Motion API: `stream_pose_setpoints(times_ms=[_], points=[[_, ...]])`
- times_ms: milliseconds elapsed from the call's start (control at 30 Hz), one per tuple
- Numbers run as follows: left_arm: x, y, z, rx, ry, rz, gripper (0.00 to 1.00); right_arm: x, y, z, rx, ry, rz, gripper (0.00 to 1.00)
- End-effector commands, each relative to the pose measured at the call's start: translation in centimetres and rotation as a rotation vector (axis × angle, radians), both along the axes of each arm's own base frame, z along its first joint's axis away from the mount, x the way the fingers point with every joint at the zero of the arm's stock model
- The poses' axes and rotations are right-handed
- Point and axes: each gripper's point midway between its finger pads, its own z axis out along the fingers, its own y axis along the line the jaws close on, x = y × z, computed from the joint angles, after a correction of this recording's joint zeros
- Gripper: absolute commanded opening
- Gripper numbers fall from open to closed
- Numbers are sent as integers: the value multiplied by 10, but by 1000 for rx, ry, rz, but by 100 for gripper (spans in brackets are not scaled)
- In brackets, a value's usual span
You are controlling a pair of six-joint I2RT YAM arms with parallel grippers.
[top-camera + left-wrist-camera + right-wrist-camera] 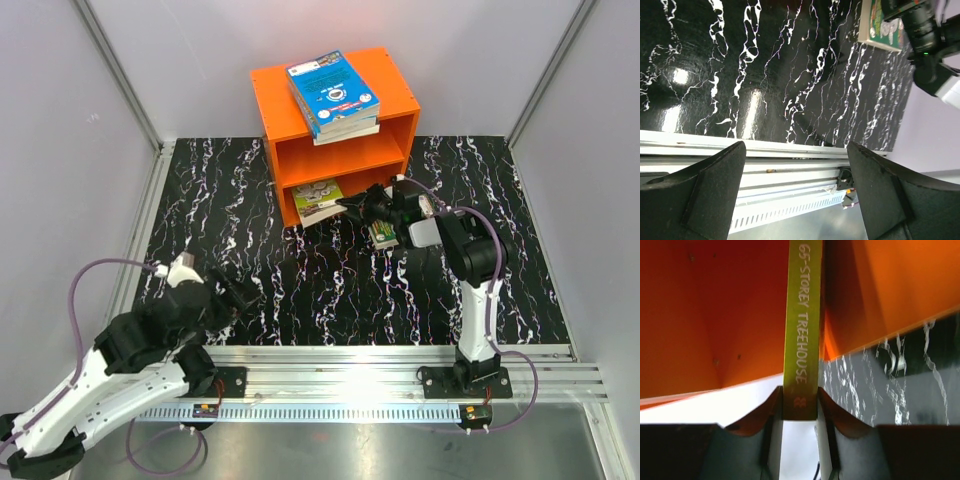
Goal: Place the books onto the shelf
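My right gripper needs to push the green book outward and deeper into the shelf's lower section (pixel 752 305) next and let go of it there. The book's near end still sticks out past the shelf's front.
The orange shelf (pixel 340 130) stands at the back of the table, with a stack of blue books (pixel 333 95) lying on its top. A green book (pixel 318 198) pokes out of the lower compartment, and my right gripper (pixel 356 207) is shut on its near end. In the right wrist view the fingers (pixel 771 407) clamp the yellow-green spine reading "65-Storey Treehouse" (pixel 802 330), with the orange shelf wall (pixel 705 315) close around it. Another green book (pixel 383 234) lies on the table under the right arm. My left gripper (pixel 228 298) hangs open and empty over the table's front left.
The black marbled table (pixel 300 280) is ringed by grey walls. An aluminium rail (pixel 350 360) runs along the near edge; the left wrist view shows it between the open fingers (pixel 715 190). That view also catches the green book (pixel 880 25) and the right arm (pixel 930 45).
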Motion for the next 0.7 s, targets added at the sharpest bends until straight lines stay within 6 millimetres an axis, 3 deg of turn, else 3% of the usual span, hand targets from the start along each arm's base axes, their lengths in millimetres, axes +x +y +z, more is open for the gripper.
stream_pose_setpoints(times_ms=[0,267,567,600,667], points=[[-2,16,5,-28,-13,76,84,23,16,25,39,-99,5,0],[-11,31,1,-41,-2,110,83,31,43,5,34,-67,47,0],[-14,36,-3,-34,6,119,83,17,73,-22,20,-20,115,1],[-14,36,-3,-35,5,119,83,16,74,-27,18,-11,120,6],[-15,37,-4,-34,7,117,83,15,74,-30,16,-5,120,41]])
